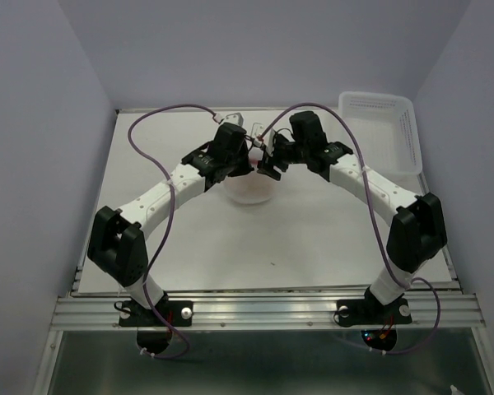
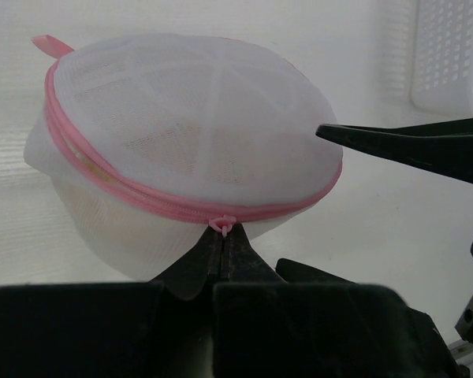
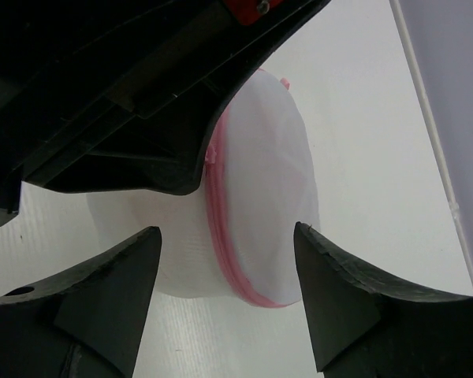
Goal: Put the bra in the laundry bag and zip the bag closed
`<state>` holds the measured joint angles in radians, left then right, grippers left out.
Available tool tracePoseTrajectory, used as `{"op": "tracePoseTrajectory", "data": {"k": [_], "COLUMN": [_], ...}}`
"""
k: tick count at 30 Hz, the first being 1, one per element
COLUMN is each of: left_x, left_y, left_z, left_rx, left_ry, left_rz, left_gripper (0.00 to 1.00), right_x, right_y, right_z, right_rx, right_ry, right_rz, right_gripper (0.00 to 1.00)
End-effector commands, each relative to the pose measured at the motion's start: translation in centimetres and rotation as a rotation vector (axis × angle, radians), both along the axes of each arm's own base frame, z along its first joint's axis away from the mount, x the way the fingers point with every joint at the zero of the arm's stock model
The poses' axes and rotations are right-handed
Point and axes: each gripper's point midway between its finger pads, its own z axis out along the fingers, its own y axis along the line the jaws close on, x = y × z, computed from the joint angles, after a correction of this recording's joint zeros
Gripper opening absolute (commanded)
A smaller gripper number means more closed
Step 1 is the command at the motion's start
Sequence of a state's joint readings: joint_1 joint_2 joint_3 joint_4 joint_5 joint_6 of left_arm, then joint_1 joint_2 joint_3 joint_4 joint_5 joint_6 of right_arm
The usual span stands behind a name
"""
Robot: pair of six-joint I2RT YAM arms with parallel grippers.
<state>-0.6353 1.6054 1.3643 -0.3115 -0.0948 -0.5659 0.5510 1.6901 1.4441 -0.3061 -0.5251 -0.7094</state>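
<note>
My left gripper needs to pull the pull [image 2: 222, 226] to the left in its wrist view next, to the pink tab [image 2: 52, 46], close the gaping zipper, and let go.
The laundry bag [image 1: 249, 189] is a round white mesh pouch with a pink zipper, hanging above the table between both grippers. Inside it the bra [image 2: 169, 138] shows only as a faint peach tint through the mesh. In the left wrist view my left gripper [image 2: 222, 236] is shut on the small pink zipper pull [image 2: 222, 226] at the bag's [image 2: 181, 118] near rim. My right gripper [image 3: 227, 236] is open, its two fingers standing either side of the bag [image 3: 260, 205] without touching it. One right finger [image 2: 410, 142] reaches in beside the bag.
A rigid white perforated basket [image 1: 387, 123] stands at the table's back right corner, also seen in the left wrist view [image 2: 449, 55]. The left arm's body [image 3: 102, 94] hangs close over the bag in the right wrist view. Purple cables loop above both arms.
</note>
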Motion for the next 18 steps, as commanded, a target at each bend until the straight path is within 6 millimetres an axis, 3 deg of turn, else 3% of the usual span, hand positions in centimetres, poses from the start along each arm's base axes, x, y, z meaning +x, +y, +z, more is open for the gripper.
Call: {"op": "tracePoseTrajectory", "data": {"k": [1, 5, 13, 18], "left_x": [0.5, 0.3, 0.1, 0.1], "left_y": [-0.6, -1.1, -0.8, 0.5], "left_z": [4.9, 4.9, 4.1, 3.0], "left_rx": [-0.059, -0.067, -0.048, -0.022], "left_ry": [-0.103, -0.104, -0.087, -0.061], "left_rz": [-0.011, -0.039, -0.037, 0.013], "left_gripper": [0.0, 0.0, 0.0, 0.0], "right_x": [1.1, 1.7, 2.5, 2.4], "right_y": [1.1, 1.4, 1.2, -0.2], "right_z": [1.2, -0.2, -0.6, -1.7], "right_rx": [0.013, -0.011, -0.044, -0.119], "right_ry": [-0.059, -0.057, -0.1, -0.177], "right_rz": [0.022, 0.034, 0.033, 0.04], "right_gripper": [0.73, 0.66, 0.25, 0.12]}}
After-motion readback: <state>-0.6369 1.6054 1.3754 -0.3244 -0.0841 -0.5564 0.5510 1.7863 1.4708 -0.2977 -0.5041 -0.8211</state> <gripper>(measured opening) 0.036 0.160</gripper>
